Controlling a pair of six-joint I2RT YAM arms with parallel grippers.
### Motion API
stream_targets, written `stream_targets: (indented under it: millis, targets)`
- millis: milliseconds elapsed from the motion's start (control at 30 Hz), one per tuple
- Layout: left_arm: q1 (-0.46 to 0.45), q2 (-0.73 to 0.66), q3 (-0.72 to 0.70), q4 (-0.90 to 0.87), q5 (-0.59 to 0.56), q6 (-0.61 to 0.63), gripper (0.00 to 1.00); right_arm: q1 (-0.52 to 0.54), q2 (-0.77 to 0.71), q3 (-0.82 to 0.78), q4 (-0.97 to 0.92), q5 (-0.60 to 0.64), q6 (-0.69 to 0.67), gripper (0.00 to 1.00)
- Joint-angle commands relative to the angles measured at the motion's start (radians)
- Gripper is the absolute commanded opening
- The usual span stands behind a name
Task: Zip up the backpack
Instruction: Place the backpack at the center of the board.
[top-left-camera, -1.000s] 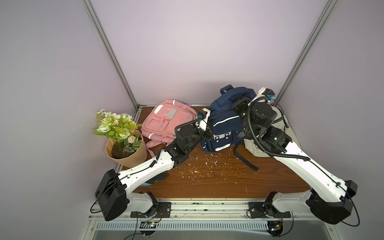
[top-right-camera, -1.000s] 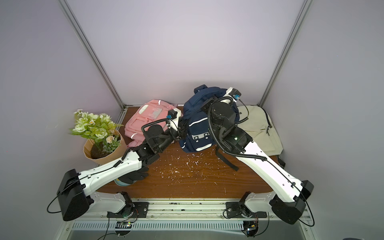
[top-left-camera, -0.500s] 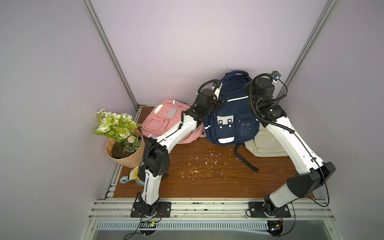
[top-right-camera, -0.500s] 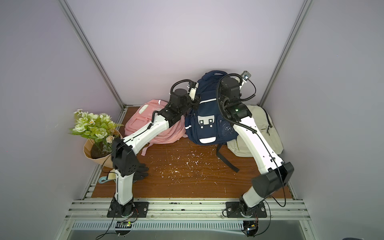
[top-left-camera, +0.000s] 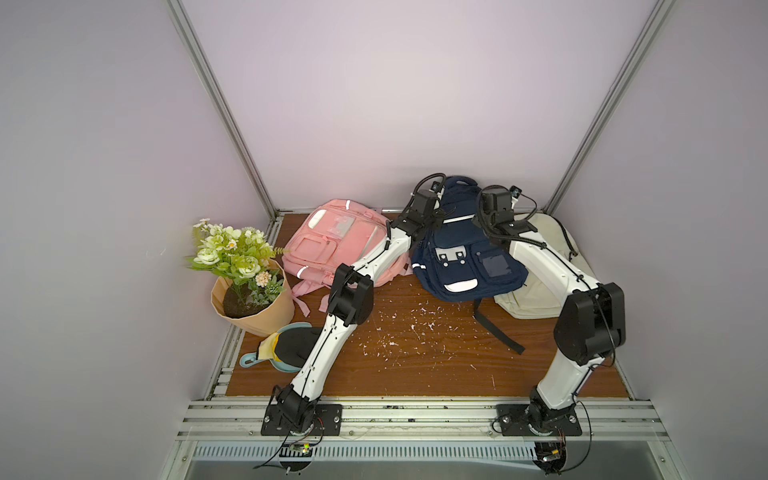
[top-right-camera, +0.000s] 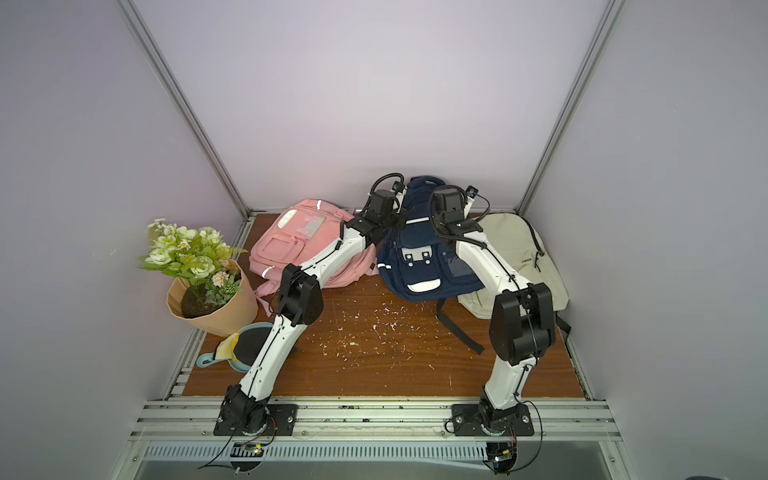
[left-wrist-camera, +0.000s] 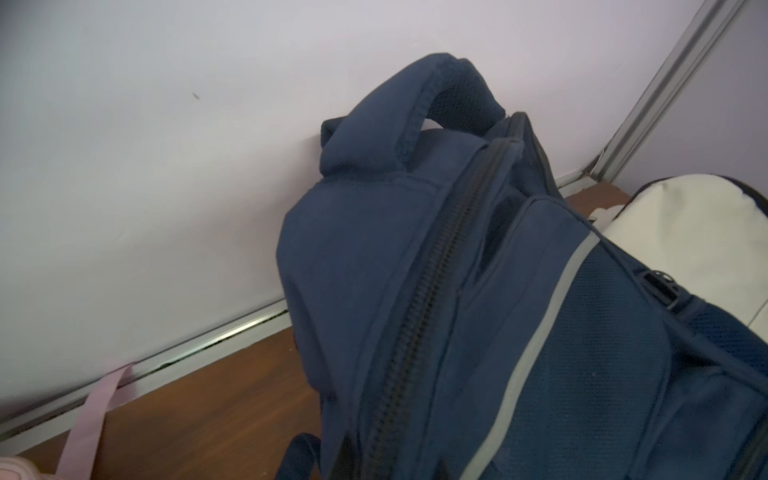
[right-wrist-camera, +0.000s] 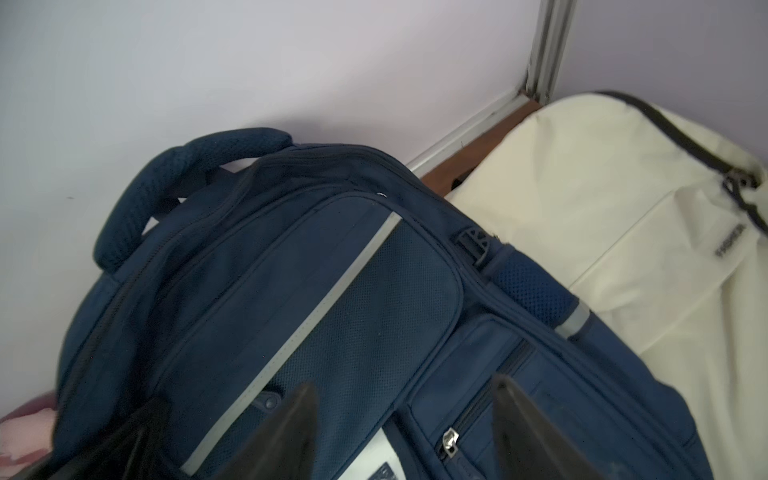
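Note:
The zipper looks joined and the wooden table is below, so the robot's left gripper should next bring the bag's pinched upper edge down toward the table and let go of the fabric.
The navy backpack leans at the back of the table, its padded handle towards the wall. Its main zipper looks meshed along the stretch that shows. My left gripper sits at the bag's upper left edge, shut on the backpack's fabric by the zipper; its fingertips are almost hidden in the left wrist view. My right gripper is open just above the bag's front panel, holding nothing. A small silver zip pull lies near one of its fingers.
A pink backpack lies left of the navy one, a cream backpack right of it and partly under it. A potted flower bunch and a blue pan stand at the left. A black strap trails over the wooden table.
Half a second ago both arms held the navy backpack upright and high against the back wall. It has since come down and slumped forward, and my right gripper has opened and let go.

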Motion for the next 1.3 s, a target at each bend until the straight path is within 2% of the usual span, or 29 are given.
stream_targets:
  millis: [0,167,267,367,467,533,667,800,900,1000,1067,1133,1267]
  targets:
    - [-0.025,0.008,0.025,0.012,0.089,0.015,0.06,-0.092,-0.075,-0.061,0.031,-0.077,0.003,0.80]
    - [-0.021,0.047,0.027,0.059,0.161,-0.047,0.13,-0.164,-0.159,-0.330,0.101,-0.165,0.018,0.83]
    - [-0.022,0.083,0.027,0.108,0.224,-0.160,0.18,-0.165,-0.227,-0.421,0.108,-0.163,0.021,0.84]
    - [-0.047,0.111,0.030,0.167,0.276,-0.257,0.29,-0.167,-0.282,-0.470,0.106,-0.165,0.019,0.84]
    - [-0.091,0.118,0.038,0.201,0.240,-0.293,0.39,-0.167,-0.330,-0.498,0.095,-0.179,0.011,0.84]
    - [-0.115,0.121,0.057,0.204,0.235,-0.300,0.50,-0.166,-0.357,-0.519,0.095,-0.198,0.006,0.84]
    - [-0.116,0.078,0.091,0.046,0.100,-0.287,0.77,-0.164,-0.422,-0.571,0.110,-0.257,-0.010,0.84]
    - [-0.085,-0.027,0.065,-0.206,-0.068,-0.231,0.90,-0.138,-0.496,-0.631,0.141,-0.317,-0.057,0.84]
    - [-0.072,-0.159,-0.089,-0.329,-0.239,-0.195,0.99,-0.096,-0.540,-0.672,0.153,-0.337,-0.092,0.84]
    - [-0.056,-0.331,-0.401,-0.247,-0.346,-0.202,0.97,-0.042,-0.571,-0.710,0.156,-0.333,-0.118,0.84]
    - [-0.028,-0.412,-0.569,-0.190,-0.343,-0.219,0.97,-0.005,-0.583,-0.734,0.160,-0.318,-0.130,0.85]
    - [-0.010,-0.458,-0.669,-0.147,-0.332,-0.219,0.97,0.018,-0.593,-0.755,0.159,-0.307,-0.132,0.85]
    - [0.015,-0.459,-0.727,-0.159,-0.348,-0.233,0.97,0.040,-0.609,-0.783,0.162,-0.323,-0.134,0.85]
